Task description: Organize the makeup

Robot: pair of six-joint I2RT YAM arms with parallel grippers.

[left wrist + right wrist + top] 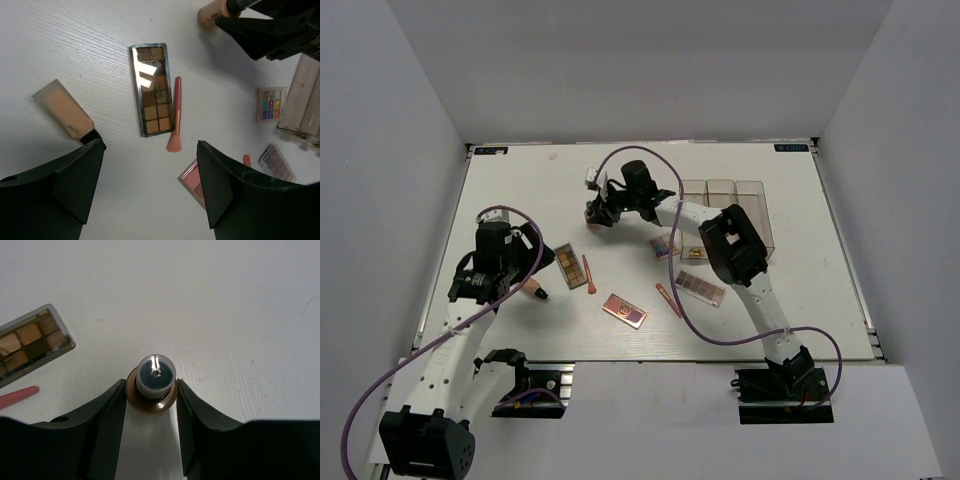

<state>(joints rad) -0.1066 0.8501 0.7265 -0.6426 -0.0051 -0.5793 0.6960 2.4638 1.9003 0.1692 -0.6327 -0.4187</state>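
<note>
The box's closest section [695, 190] is empty, to the right of my right gripper in the top view. I should lift the bottle [593, 223], carry it across, lower it inside and let it go.
My right gripper [152, 390] is shut on a small brown capped bottle [156, 381], held upright just above the table; in the top view the bottle [593, 223] is left of the clear box. My left gripper [150, 192] is open and empty above the table. Ahead of it lie a beige tube with a dark cap [64, 110], a brown eyeshadow palette [152, 89] and a coral-pink stick [175, 114]. A rose-gold palette [191, 179] lies by its right finger. The multicoloured palette [664, 245], the pink-brown palette [700, 287] and a second coral stick [669, 300] lie mid-table.
The clear three-compartment box [725, 210] stands at the back right, behind the right arm's forearm [730, 245]. The brown palette's corner [30, 342] and a coral stick tip [17, 396] lie left of the right gripper. White walls enclose the table on three sides.
</note>
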